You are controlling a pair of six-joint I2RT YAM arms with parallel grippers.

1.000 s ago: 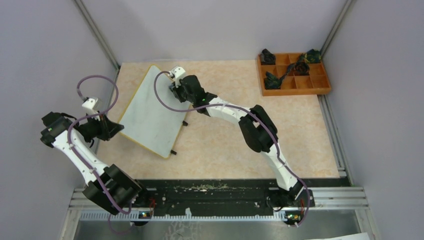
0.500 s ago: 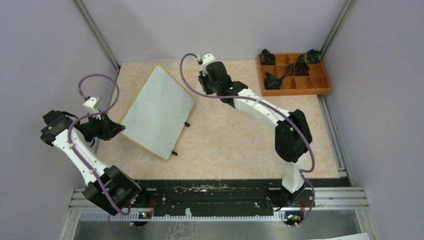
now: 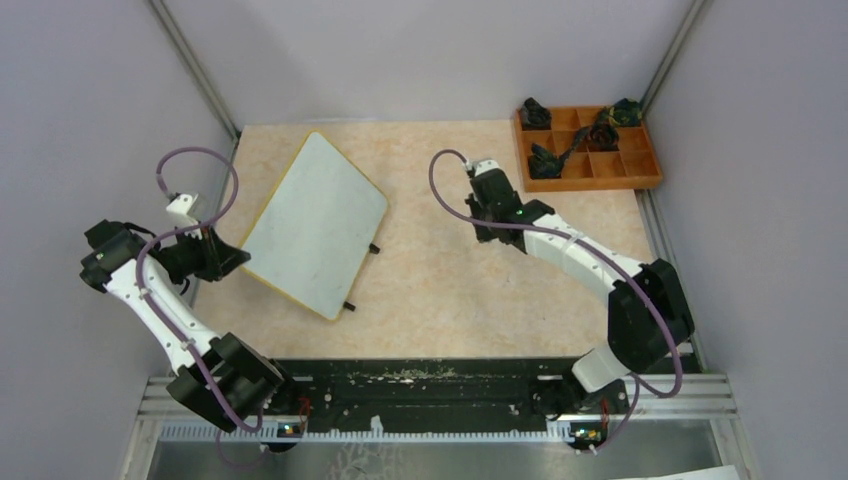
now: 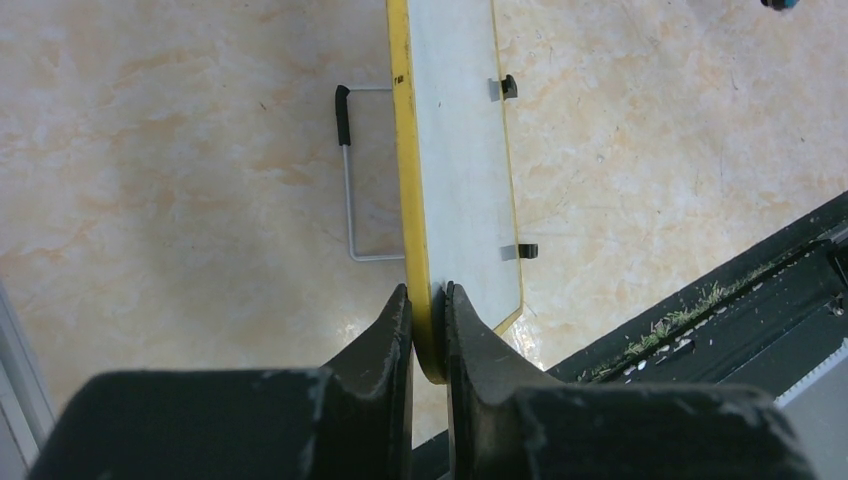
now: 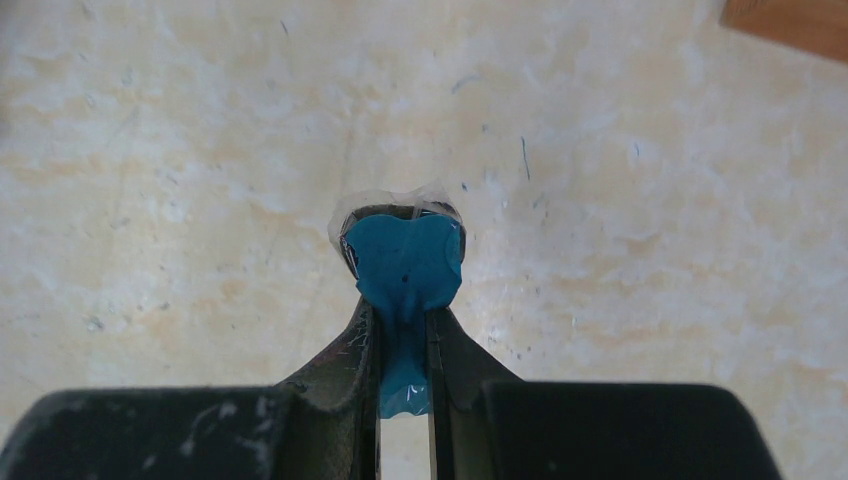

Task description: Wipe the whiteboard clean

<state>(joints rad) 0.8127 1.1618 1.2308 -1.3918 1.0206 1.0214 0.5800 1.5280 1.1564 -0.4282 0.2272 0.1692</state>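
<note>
The whiteboard's side is blank, so my right gripper will back away next and put the blue wad down on bare tabletop well apart from the whiteboard [image 3: 481,260].
The whiteboard [image 3: 315,225] is tilted at the left of the table, its face blank, with a thin yellow edge and small black feet [image 3: 372,247]. My left gripper [image 3: 232,258] is shut on its near left corner; in the left wrist view the jaws [image 4: 428,305] pinch the yellow rim of the whiteboard [image 4: 460,150]. My right gripper [image 3: 487,222] hovers over bare tabletop right of the board, well apart from it. It is shut on a blue wad with a clear film edge [image 5: 405,265] that sticks out past the right gripper's [image 5: 402,318] tips.
An orange-brown compartment tray [image 3: 640,150] with dark objects stands at the back right. A bent wire stand [image 4: 350,180] shows under the board. A black rail [image 3: 430,385] runs along the near edge. Grey walls close in left, back and right.
The right arm has swung from the whiteboard's far edge rightward to the table's middle, carrying the blue wad. The left arm and the board have stayed put.
</note>
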